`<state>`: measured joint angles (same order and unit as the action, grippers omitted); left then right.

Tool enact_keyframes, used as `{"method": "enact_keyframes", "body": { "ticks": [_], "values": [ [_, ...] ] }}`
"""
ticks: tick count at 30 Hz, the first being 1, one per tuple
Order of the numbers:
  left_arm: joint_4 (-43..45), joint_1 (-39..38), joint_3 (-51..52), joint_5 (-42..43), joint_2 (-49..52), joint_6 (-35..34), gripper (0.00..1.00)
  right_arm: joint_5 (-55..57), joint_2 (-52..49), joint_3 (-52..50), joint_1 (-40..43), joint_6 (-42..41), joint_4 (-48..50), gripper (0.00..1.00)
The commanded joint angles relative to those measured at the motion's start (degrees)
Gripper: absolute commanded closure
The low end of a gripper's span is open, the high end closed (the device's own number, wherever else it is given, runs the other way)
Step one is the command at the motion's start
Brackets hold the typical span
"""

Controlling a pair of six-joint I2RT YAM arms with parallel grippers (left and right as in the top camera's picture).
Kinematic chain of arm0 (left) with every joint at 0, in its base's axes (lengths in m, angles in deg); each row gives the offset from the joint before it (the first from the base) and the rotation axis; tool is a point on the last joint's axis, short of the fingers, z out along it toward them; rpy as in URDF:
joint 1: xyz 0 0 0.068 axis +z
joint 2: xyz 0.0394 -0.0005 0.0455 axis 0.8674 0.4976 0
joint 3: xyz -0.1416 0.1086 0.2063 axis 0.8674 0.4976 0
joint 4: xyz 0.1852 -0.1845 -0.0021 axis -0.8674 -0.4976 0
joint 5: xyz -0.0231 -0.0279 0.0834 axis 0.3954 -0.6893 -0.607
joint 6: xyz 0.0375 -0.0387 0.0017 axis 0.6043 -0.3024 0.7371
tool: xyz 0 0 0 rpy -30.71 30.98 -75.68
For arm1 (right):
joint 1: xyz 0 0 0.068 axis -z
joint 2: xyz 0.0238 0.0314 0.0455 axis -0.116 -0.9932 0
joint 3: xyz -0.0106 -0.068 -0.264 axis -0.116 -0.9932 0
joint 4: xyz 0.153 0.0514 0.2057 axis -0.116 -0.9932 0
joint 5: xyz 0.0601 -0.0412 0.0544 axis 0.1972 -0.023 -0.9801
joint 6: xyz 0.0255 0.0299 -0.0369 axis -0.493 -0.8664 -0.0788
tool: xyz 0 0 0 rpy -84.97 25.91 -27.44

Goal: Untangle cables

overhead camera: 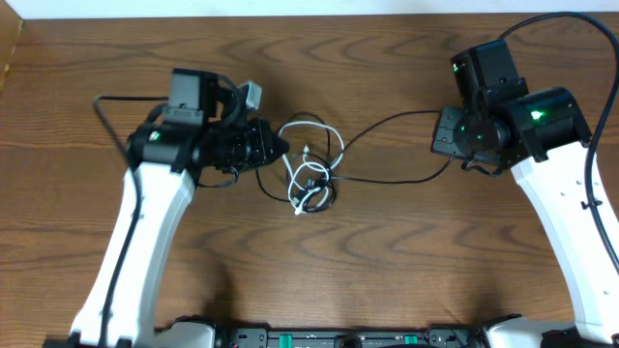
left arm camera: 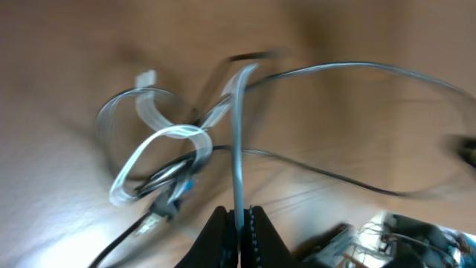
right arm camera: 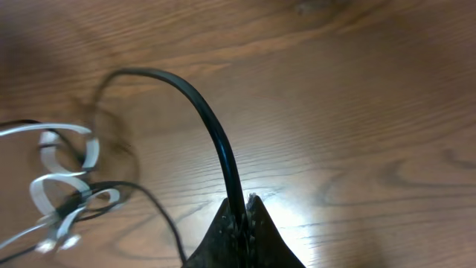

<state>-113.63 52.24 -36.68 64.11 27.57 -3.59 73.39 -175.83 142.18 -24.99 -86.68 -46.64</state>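
My right gripper moves down toward the bare table beneath it next and releases the black cable (overhead camera: 387, 121) there, since the held piece of black cable arcs raised above the table.
The cables lie as a small knot (overhead camera: 311, 177) on the wooden table between my arms. A white cable (left arm camera: 238, 141) rises out of its loops and runs up between the fingers of my left gripper (left arm camera: 239, 214), which is shut on it. In the overhead view the left gripper (overhead camera: 282, 148) sits just left of the knot. A black cable (right arm camera: 219, 141) arcs from the bundle (right arm camera: 63, 193) to my right gripper (right arm camera: 244, 201), shut on it. From above, this black cable (overhead camera: 387, 121) spans from the knot to the right gripper (overhead camera: 440, 135). Another black strand (overhead camera: 397, 181) runs below it.
The wooden table (overhead camera: 387, 261) stretches around the knot. Both white arms (overhead camera: 145, 232) reach in from the near edge, each with its own thick black wire (overhead camera: 585, 39) looping beside it. The table's far edge meets a pale surface.
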Motion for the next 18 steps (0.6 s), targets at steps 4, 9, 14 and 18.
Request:
{"method": "enact_keyframes", "body": {
  "ticks": [4,9,14,18],
  "values": [
    [10.54,0.79,-1.05,8.76,-13.05,-4.72,0.92,3.85,0.13,-4.52,0.24,0.48,1.42,0.99],
    [13.60,4.33,-1.05,-0.31,-22.32,-6.86,0.93,11.76,0.13,-11.63,0.48,-2.14,2.78,0.98],
    [5.01,7.23,-1.05,-15.30,-27.47,-7.02,0.93,15.58,0.13,-17.79,1.70,-5.55,4.50,0.98],
    [1.62,8.85,-1.05,-23.52,-28.92,-10.99,0.92,15.80,0.13,-22.10,2.29,-5.53,8.61,0.98]
  ]
}}
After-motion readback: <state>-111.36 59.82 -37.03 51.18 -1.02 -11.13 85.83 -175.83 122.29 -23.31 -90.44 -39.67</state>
